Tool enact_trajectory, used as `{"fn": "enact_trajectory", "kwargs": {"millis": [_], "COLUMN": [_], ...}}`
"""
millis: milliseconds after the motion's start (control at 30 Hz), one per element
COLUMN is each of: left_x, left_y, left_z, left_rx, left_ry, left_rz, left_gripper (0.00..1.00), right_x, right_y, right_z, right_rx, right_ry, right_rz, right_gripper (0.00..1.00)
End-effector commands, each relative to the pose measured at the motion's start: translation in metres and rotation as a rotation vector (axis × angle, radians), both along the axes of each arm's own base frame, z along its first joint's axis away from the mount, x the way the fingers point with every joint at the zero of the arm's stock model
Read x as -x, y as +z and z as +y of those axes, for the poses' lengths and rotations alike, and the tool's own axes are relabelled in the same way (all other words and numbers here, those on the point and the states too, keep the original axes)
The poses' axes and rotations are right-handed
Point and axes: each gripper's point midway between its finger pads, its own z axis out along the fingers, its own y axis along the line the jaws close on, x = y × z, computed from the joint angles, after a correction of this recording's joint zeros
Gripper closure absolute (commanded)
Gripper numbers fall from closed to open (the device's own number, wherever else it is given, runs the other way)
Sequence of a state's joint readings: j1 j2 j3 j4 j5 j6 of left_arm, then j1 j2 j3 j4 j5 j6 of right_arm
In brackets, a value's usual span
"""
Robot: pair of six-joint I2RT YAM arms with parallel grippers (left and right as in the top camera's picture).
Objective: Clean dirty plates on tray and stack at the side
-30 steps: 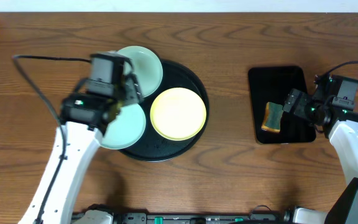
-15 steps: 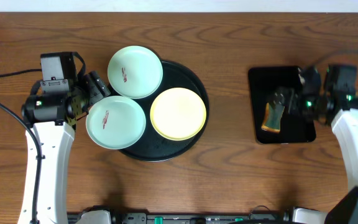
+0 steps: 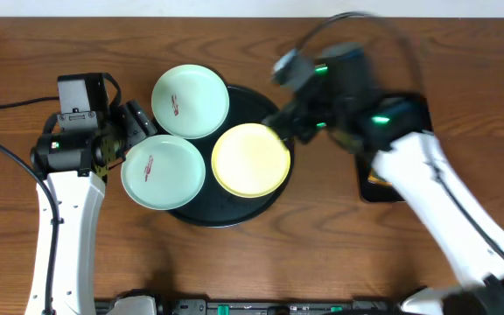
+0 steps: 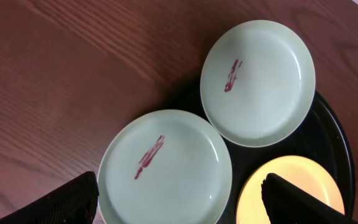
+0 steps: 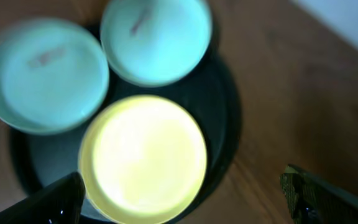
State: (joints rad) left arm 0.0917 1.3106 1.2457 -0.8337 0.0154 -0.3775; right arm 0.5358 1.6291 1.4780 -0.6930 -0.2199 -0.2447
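Observation:
The yellow plate's far rim [image 3: 279, 141] [image 5: 204, 160] is clear of both mint plates, so the robot's open right gripper will go down onto that rim, with its fingers on either side of it.
Three plates lie on the round black tray [image 3: 234, 213]. A mint plate [image 3: 191, 101] at the back and a mint plate [image 3: 163, 172] at the front left each carry a reddish smear. Both overhang the tray's rim. The yellow plate [image 3: 250, 159] on the right looks plain. My left gripper [image 3: 136, 124] is open and empty beside the two mint plates; in its wrist view [image 4: 179, 199] the front mint plate [image 4: 165, 168] lies between its fingers. My right gripper [image 3: 287, 122] is open above the yellow plate's far right edge; its blurred wrist view [image 5: 182, 186] shows the yellow plate [image 5: 143, 155] below.
A smaller black rectangular tray [image 3: 370, 191] lies at the right, mostly hidden under my right arm. Bare wooden table lies all round the round tray. A black cable runs from my left arm across the table's left side.
My right arm has swung fast to the left, from the rectangular tray to over the round tray's right side. My left arm drew back left within the last second and has since held still.

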Motion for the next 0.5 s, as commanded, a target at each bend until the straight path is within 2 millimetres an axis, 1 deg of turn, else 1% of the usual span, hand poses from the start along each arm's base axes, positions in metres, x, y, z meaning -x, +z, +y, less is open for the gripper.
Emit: {"fn": "enact_trajectory", "kwargs": {"millis": [0, 100, 200, 267, 300, 367, 400, 467], "left_x": [0.000, 0.000, 0.000, 0.000, 0.000, 0.000, 0.000, 0.000], "left_y": [0.011, 0.011, 0.011, 0.011, 0.011, 0.011, 0.011, 0.011], "left_z": [0.002, 0.002, 0.002, 0.002, 0.002, 0.002, 0.002, 0.002], "left_rx": [0.000, 0.000, -0.001, 0.000, 0.000, 0.000, 0.000, 0.000], "left_ry": [0.010, 0.010, 0.010, 0.010, 0.010, 0.010, 0.010, 0.010], "left_rz": [-0.030, -0.030, -0.030, -0.030, -0.030, -0.030, -0.030, -0.029], "left_gripper": [0.15, 0.14, 0.14, 0.14, 0.14, 0.14, 0.14, 0.14], "right_x": [-0.012, -0.025, -0.033, -0.035, -0.035, -0.035, -0.034, -0.034], "right_y": [-0.062, -0.100, -0.130, -0.148, -0.157, -0.172, -0.179, -0.195], "right_z": [0.012, 0.015, 0.015, 0.017, 0.018, 0.019, 0.020, 0.021], "right_rx": [0.165, 0.220, 0.253, 0.256, 0.262, 0.276, 0.279, 0.291], "right_ry": [0.086, 0.072, 0.066, 0.073, 0.082, 0.101, 0.104, 0.108], "right_rz": [0.011, 0.036, 0.063, 0.090, 0.100, 0.114, 0.124, 0.143], "right_gripper": [0.01, 0.01, 0.09, 0.14, 0.19, 0.39, 0.44, 0.45]}}
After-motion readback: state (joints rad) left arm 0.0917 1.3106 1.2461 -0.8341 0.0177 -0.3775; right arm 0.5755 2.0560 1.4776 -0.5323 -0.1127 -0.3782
